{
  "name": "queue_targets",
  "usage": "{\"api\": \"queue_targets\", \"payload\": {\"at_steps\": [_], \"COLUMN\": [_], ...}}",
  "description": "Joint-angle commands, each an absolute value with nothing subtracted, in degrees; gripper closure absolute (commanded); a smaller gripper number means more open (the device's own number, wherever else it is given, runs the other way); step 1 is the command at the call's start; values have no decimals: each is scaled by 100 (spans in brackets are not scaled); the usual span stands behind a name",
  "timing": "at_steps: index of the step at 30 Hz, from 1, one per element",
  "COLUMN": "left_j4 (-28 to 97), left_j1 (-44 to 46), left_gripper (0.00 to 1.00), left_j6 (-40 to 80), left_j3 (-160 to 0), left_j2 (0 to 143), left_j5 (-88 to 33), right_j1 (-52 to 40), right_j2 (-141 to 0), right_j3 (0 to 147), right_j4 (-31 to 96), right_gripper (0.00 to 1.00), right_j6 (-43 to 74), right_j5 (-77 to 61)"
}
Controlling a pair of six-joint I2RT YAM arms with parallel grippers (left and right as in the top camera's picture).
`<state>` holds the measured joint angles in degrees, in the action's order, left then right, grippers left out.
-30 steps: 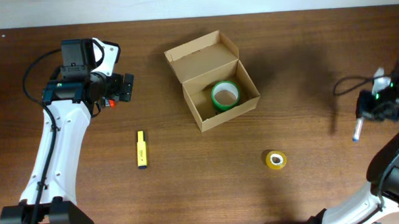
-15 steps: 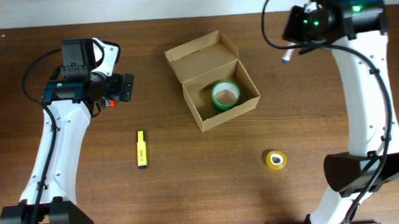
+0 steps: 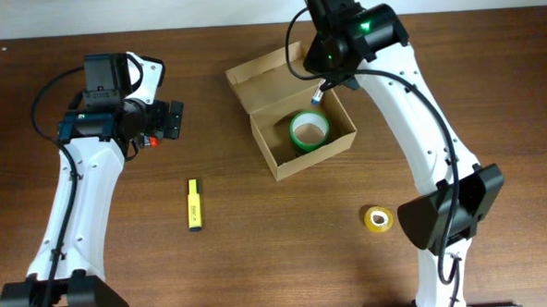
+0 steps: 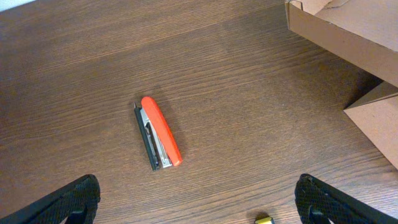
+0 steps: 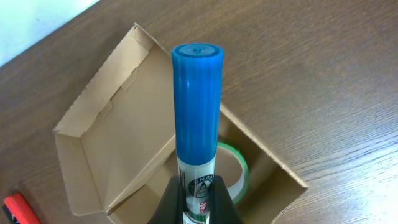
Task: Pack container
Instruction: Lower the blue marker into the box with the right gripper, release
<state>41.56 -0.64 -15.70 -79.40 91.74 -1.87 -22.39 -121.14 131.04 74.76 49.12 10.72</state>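
I will turn my right gripper next and move it down and back over the bottom of the box beside the green tape roll. The bare cardboard there leaves room for the marker.
The container is a tan cardboard box, open, with its lid flap folded back, in the middle of the table. A green tape roll lies inside it. My right gripper is shut on a blue-capped marker and holds it above the box's far right side. In the right wrist view the marker stands up from the right gripper over the box and the tape roll. My left gripper is open and empty above a red stapler.
A yellow tape roll lies at the front right of the table. A yellow highlighter lies at the front left, and its tip shows in the left wrist view. The box's corner is at the upper right of the left wrist view.
My right arm has swung from the table's far right edge, across the back, to above the box, carrying the marker. The left arm has not moved.
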Motion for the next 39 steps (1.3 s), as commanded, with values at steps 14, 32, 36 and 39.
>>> {"api": "queue_targets", "payload": {"at_steps": [14, 32, 36, 39], "left_j4": [4160, 4156, 4156, 4158], "left_j1": [-40, -40, -43, -40], "left_gripper": [0, 1, 1, 1], "left_j6": [-1682, -1682, -1682, -1682], "left_j3": [-8029, -8029, -8029, -8029], "left_j2": [9225, 9225, 9225, 9225], "left_j5": [-167, -167, -167, -169], "right_j1": [-2351, -2362, -2362, -2362], "right_j2": [-12451, -13163, -13163, -13163], "right_j3": [13102, 13102, 13102, 13102], "right_j4": [8110, 9157, 9262, 9459], "right_gripper": [96, 96, 96, 96], "right_j6": [-2464, -5572, -5828, -5986], "right_j5": [414, -864, -1035, -1035]}}
